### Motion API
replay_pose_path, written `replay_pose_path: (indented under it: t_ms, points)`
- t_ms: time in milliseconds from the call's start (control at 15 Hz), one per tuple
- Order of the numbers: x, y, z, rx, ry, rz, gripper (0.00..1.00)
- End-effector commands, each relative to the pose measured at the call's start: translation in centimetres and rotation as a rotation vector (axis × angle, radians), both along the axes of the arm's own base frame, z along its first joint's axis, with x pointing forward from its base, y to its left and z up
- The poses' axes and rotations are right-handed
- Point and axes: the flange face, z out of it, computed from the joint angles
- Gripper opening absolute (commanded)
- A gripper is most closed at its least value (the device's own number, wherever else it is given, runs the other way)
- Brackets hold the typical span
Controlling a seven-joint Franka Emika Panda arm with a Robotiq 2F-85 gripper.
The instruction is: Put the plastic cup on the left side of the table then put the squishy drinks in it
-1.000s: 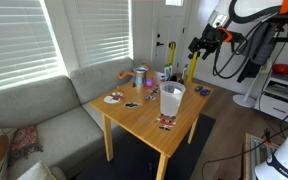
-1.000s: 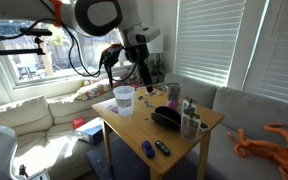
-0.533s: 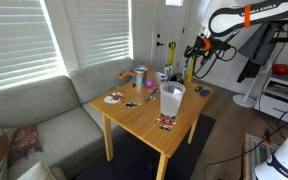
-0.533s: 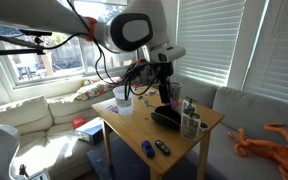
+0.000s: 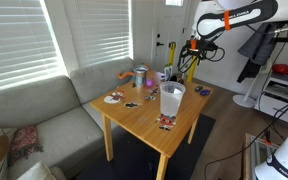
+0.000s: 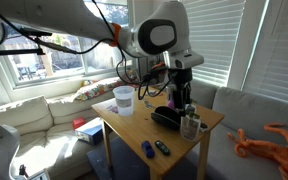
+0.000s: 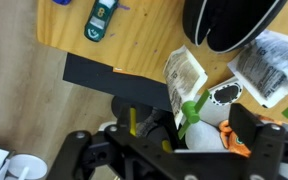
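Observation:
My gripper comes down onto the green straw of the small white squishy drink next, since that straw shows between my open fingertips in the wrist view.
The plastic cup (image 5: pixel 172 98), a tall translucent whitish tumbler, stands upright on the light-wood table (image 5: pixel 144 115); it also shows in an exterior view (image 6: pixel 124 100). My gripper (image 6: pixel 181 97) hangs over the far end of the table (image 6: pixel 134 130), above an open black case (image 6: pixel 165 117), well apart from the cup. In the wrist view my gripper (image 7: pixel 189 132) is open and empty. A small white item with a green straw (image 7: pixel 189 108) and an orange item (image 7: pixel 234 135) lie below it. Two small toy cars (image 6: pixel 154 149) lie near the table's edge; one shows in the wrist view (image 7: pixel 101 20).
A silvery mug with orange trim (image 5: pixel 141 76) stands near the sofa (image 5: pixel 44 115). The black case (image 7: pixel 229 20), a cup (image 6: pixel 191 125) and a silvery packet (image 7: pixel 266 65) crowd the end under my gripper. Window blinds are behind.
The arm has swung from beside the table to over its end with the black case and has come lower. The cup and the table items have not moved.

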Motion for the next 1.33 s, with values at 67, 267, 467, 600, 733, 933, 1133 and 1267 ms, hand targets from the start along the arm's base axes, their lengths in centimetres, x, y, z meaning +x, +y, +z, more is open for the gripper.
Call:
replay_pose_path:
  t_ms: [67, 267, 467, 600, 733, 933, 1133, 1267]
  points:
    - [2.2, -1.0, 0.0, 0.016, -0.006, -0.050, 0.86]
    - [2.8, -1.2, -0.4, 0.019, -0.003, -0.052, 0.54]
    - [3.2, -1.1, -0.9, 0.029, 0.004, -0.045, 0.34]
    - [3.4, -0.9, -1.2, 0.036, 0.011, -0.042, 0.20]
    - [3.3, -0.9, -1.2, 0.036, 0.020, -0.049, 0.06]
    - [2.6, -0.9, 0.7, 0.021, 0.017, -0.048, 0.04]
    - [1.7, -0.4, 3.9, -0.004, -0.010, -0.025, 0.04]
    - [0.9, 0.8, 6.4, -0.019, -0.028, 0.022, 0.04]
